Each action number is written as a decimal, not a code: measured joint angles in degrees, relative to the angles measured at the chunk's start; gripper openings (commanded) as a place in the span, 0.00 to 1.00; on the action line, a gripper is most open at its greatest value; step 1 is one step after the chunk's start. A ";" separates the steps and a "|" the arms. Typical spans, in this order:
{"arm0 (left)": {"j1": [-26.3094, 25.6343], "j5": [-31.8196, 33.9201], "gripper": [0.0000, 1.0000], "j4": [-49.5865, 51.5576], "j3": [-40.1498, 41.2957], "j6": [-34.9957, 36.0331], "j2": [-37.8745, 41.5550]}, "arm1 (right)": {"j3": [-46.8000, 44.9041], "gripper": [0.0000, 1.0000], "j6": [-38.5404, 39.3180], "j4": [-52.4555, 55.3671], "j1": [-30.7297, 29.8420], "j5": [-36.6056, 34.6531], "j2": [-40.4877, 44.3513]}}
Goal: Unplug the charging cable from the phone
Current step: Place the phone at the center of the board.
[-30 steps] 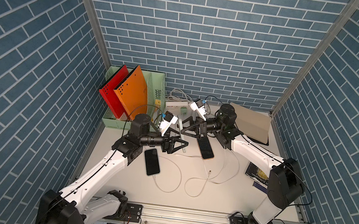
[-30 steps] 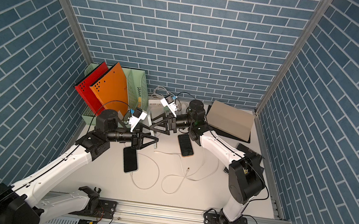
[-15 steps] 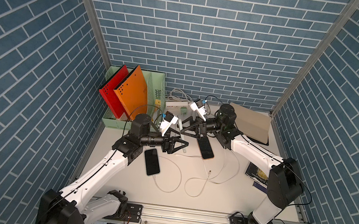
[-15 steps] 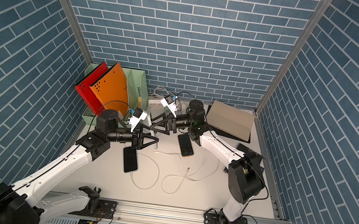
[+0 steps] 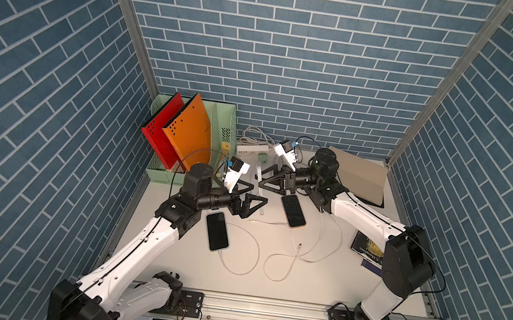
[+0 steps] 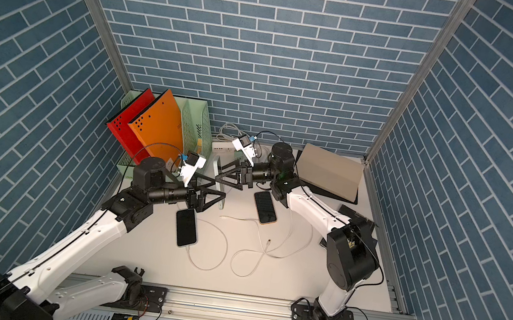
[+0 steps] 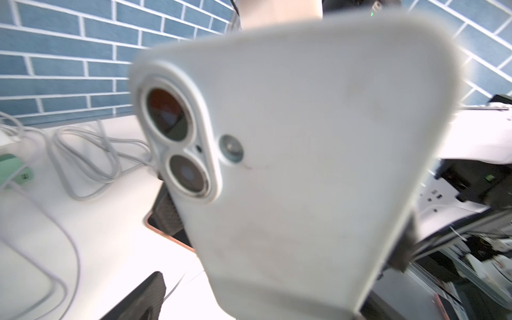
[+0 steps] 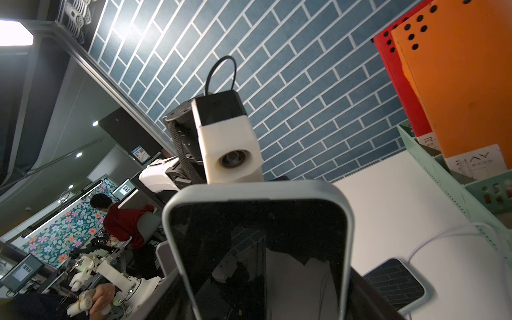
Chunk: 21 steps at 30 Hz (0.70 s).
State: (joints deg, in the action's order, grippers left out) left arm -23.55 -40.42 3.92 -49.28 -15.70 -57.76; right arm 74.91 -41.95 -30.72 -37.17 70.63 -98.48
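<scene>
The right gripper needs to turn downward next, lower the phone onto the tabletop (image 5: 271, 214) beside the orange-edged phone and let go of it, as that spot is below the right gripper.
A phone (image 5: 259, 176) in a pale case stands on edge above the table between my two grippers. Its dark screen (image 8: 257, 249) fills the right wrist view and its back with two lenses (image 7: 304, 138) fills the left wrist view. My right gripper (image 5: 260, 181) (image 8: 263, 279) is shut on the phone's two long sides. My left gripper (image 5: 260, 195) (image 7: 263, 299) is open at the phone's end, and one of its fingers (image 7: 149, 293) stands apart from the case. A white charging cable (image 5: 268, 223) lies loose on the table below. The phone's port is hidden.
A black phone (image 5: 217, 231) with a white cable plugged in lies near the left arm. An orange-edged phone (image 5: 293, 211) lies under the right arm. At the back stand a green rack (image 5: 223, 129) with red and orange folders, a power strip (image 5: 251, 148) and a tan laptop (image 5: 360, 178).
My left gripper's jaws have come apart. My left arm has drawn back a little to the left, and the right arm and the held phone have barely moved.
</scene>
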 measured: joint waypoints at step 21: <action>1.97 40.37 1.00 6.10 0.76 -15.54 5.64 | 14.25 0.12 15.02 50.31 -1.55 -40.54 -10.88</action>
State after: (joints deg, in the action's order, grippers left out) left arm -21.58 -0.05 10.02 -48.51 -31.24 -52.12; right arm 89.17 -26.94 19.59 -38.72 30.09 -109.36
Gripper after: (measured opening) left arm 0.998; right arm 0.810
